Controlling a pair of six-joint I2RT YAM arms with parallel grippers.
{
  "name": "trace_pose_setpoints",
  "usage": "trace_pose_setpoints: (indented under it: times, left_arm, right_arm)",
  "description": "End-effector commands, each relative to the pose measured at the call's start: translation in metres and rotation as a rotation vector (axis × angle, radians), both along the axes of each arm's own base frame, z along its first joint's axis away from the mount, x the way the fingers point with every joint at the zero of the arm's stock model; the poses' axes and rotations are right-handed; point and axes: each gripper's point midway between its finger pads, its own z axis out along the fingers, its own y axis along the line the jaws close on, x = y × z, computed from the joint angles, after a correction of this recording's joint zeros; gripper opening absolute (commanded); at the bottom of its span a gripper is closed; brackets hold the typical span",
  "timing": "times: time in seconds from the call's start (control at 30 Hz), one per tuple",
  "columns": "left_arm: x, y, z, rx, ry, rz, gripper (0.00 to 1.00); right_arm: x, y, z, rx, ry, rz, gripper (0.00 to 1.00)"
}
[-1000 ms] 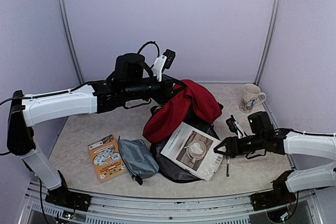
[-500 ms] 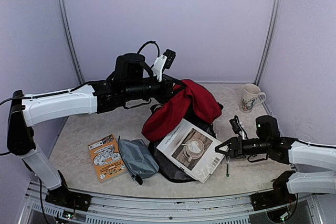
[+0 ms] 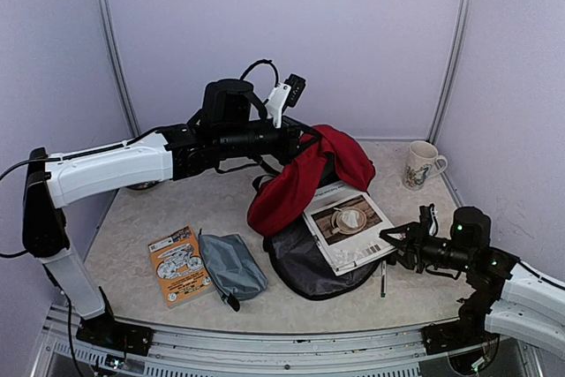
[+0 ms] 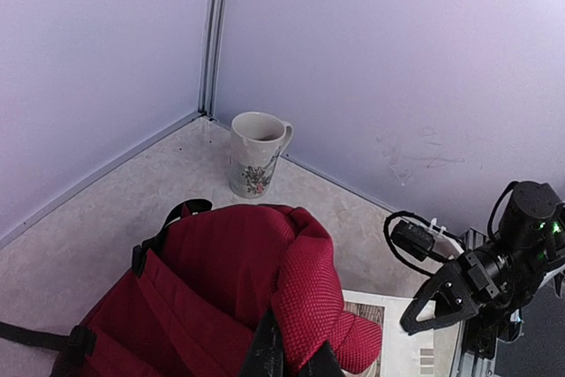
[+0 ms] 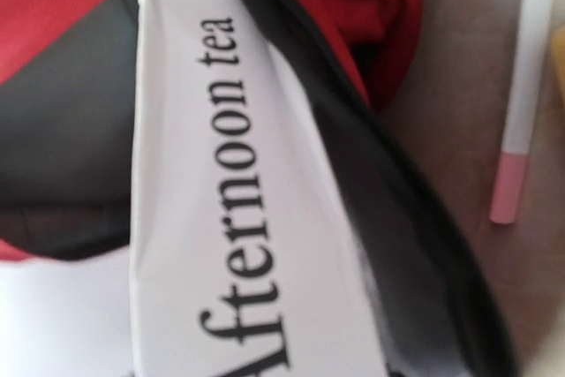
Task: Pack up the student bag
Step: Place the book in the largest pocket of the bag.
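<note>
Most of the book's cover still sticks out, so the right gripper will next push the book [image 3: 349,229] outward, deeper under the raised red flap, and then let go of it there.
The student bag [image 3: 298,184] is a dark-red backpack lying in the middle of the table, its dark lining [image 3: 309,264] spread open toward me. My left gripper [image 3: 307,140] is shut on a fold of its red fabric [image 4: 309,306] and holds that flap up. A white book [image 3: 349,229] titled "Afternoon tea" [image 5: 238,174] lies tilted across the bag's opening. My right gripper [image 3: 391,240] is at the book's right corner and closed on it. The spine fills the right wrist view and hides the jaws there.
A floral mug [image 3: 422,163] stands at the back right corner. A white pen with a pink end [image 3: 382,282] lies beside the bag on the right. A grey-blue pouch [image 3: 231,267] and an orange booklet [image 3: 179,264] lie front left.
The right gripper closed on the book and moved up, to the right and slightly back. The book turned and now lies higher over the bag's opening. The left arm rose slightly with the flap.
</note>
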Motion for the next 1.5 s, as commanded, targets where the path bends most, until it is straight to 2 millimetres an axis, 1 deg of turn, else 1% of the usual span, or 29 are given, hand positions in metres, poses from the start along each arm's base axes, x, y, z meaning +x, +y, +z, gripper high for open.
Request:
trace_pose_setpoints:
  times: [0.0, 0.07, 0.13, 0.23, 0.33, 0.4, 0.5, 0.63, 0.73, 0.8, 0.9, 0.97, 1.07, 1.17, 1.27, 1.4, 1.47]
  left_arm:
    - [0.005, -0.010, 0.045, -0.078, -0.087, -0.020, 0.02]
    - [0.005, -0.013, 0.045, -0.086, -0.087, -0.025, 0.02]
    - [0.003, -0.016, 0.046, -0.090, -0.084, -0.040, 0.02]
    - [-0.009, -0.021, 0.052, -0.091, -0.102, -0.092, 0.02]
    - [-0.027, -0.022, 0.062, -0.089, -0.151, -0.140, 0.02]
    - [-0.033, -0.019, 0.069, -0.093, -0.170, -0.151, 0.02]
    - [-0.035, -0.013, 0.081, -0.105, -0.188, -0.142, 0.02]
    - [-0.031, -0.008, 0.089, -0.090, -0.224, -0.113, 0.02]
    - [-0.017, 0.001, 0.089, -0.059, -0.241, -0.060, 0.03]
    - [0.005, 0.013, 0.084, -0.035, -0.247, 0.011, 0.03]
    - [0.041, 0.037, 0.076, -0.015, -0.226, 0.125, 0.01]
    - [0.051, 0.047, 0.077, -0.024, -0.224, 0.151, 0.00]
    - [0.050, 0.050, 0.086, -0.052, -0.235, 0.138, 0.01]
    - [0.041, 0.048, 0.097, -0.091, -0.241, 0.105, 0.00]
    - [0.037, 0.051, 0.109, -0.101, -0.268, 0.122, 0.01]
    - [0.043, 0.061, 0.117, -0.074, -0.302, 0.186, 0.00]
    - [0.032, 0.056, 0.116, -0.081, -0.298, 0.141, 0.00]
  right_arm:
    - [0.017, -0.019, -0.011, 0.024, 0.151, -0.221, 0.00]
    - [0.026, -0.016, -0.010, -0.029, 0.156, -0.225, 0.00]
    - [0.039, -0.009, -0.003, -0.054, 0.128, -0.216, 0.00]
    - [0.059, 0.005, 0.003, -0.102, 0.077, -0.181, 0.00]
    - [0.081, 0.015, 0.000, -0.192, 0.029, -0.153, 0.00]
    - [0.097, 0.022, 0.000, -0.224, -0.006, -0.151, 0.00]
    - [0.117, 0.029, 0.001, -0.253, -0.057, -0.165, 0.00]
    - [0.134, 0.043, 0.007, -0.277, -0.112, -0.143, 0.00]
    - [0.133, 0.049, 0.009, -0.323, -0.135, -0.098, 0.00]
    - [0.124, 0.047, 0.007, -0.335, -0.131, -0.071, 0.00]
    - [0.103, 0.032, -0.004, -0.387, -0.102, -0.054, 0.00]
    - [0.088, 0.020, -0.013, -0.407, -0.080, -0.055, 0.00]
    - [0.073, 0.003, -0.023, -0.432, -0.055, -0.080, 0.00]
    - [0.072, -0.007, -0.026, -0.442, -0.053, -0.108, 0.00]
    - [0.078, -0.006, -0.026, -0.458, -0.052, -0.098, 0.00]
    - [0.081, 0.005, -0.031, -0.462, -0.034, -0.040, 0.00]
    - [0.087, 0.008, -0.028, -0.448, -0.049, -0.046, 0.00]
